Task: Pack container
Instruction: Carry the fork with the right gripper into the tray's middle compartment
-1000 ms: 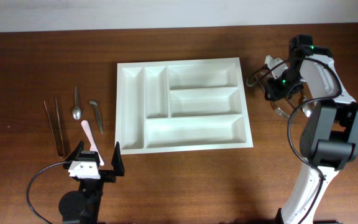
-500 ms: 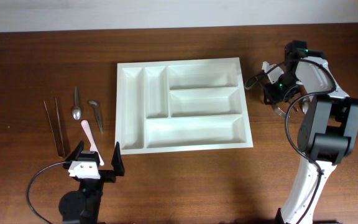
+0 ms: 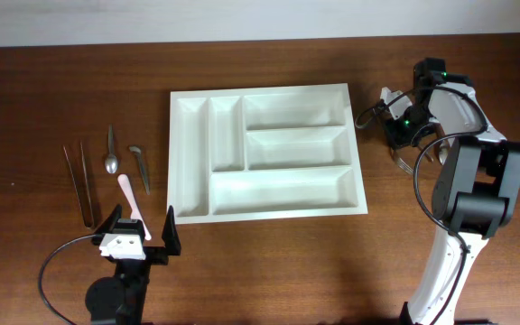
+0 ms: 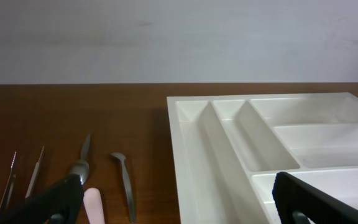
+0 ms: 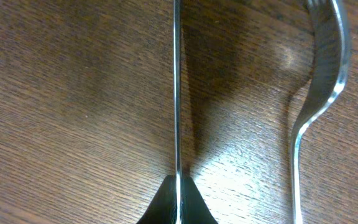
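The utensil (image 5: 177,87) should be lifted by my right gripper next. Then it should go down into the container's middle crosswise section.
The white five-compartment container (image 3: 278,209) lies in the middle of the table with nothing in it; its left part shows in the left wrist view (image 4: 229,143). My right gripper (image 3: 403,134) is right of the container, shut on a thin metal utensil (image 5: 177,87) seen edge-on, just over the wood with its shadow beside it. The fingertips (image 5: 177,208) pinch it at the bottom of the right wrist view. A metal fork (image 5: 319,74) lies on the table next to it. My left gripper (image 3: 140,236) is open and empty at the front left, its jaws (image 4: 179,205) wide apart.
Left of the container lie tweezers (image 3: 78,181), a spoon (image 3: 111,151), a small metal tool (image 3: 140,167) and a pink-handled piece (image 3: 129,199). The spoon (image 4: 79,165), the tool (image 4: 124,183) and the pink handle (image 4: 95,205) show in the left wrist view.
My right gripper has moved slightly down to the utensil. The left arm has not moved.
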Robot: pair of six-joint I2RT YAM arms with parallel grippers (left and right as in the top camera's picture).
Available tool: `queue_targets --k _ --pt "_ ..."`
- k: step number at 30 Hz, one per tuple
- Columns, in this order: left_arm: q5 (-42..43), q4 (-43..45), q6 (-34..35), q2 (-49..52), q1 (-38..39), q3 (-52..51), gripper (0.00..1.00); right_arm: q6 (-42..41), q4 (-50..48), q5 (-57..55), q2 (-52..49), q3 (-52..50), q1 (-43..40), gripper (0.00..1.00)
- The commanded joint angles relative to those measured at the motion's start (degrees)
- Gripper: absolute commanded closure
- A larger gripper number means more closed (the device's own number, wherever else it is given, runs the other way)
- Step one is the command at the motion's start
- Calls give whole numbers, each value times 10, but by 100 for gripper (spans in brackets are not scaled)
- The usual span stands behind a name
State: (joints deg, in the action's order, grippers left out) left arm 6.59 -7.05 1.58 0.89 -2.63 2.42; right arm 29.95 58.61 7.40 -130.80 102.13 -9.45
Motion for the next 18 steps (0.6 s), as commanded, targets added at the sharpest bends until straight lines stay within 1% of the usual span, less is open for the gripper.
queue_targets --k 1,7,9,13,15,17,18 --pt "-5 2 1 -5 2 -5 1 -4 13 14 -6 33 0 96" --pt "-5 2 1 -5 2 -5 1 -1 98 64 3 183 15 96" --pt "-5 2 1 -5 2 -5 1 19 126 80 5 235 24 96" --pt "-5 2 1 -5 2 -5 1 111 181 147 6 316 50 96" --pt "-5 2 1 -5 2 -5 1 178 213 193 6 343 68 96" --pt "-5 2 1 -5 2 -5 1 273 254 246 6 356 94 96" --pt "-5 2 1 -5 2 -5 1 302 268 259 6 356 105 96"
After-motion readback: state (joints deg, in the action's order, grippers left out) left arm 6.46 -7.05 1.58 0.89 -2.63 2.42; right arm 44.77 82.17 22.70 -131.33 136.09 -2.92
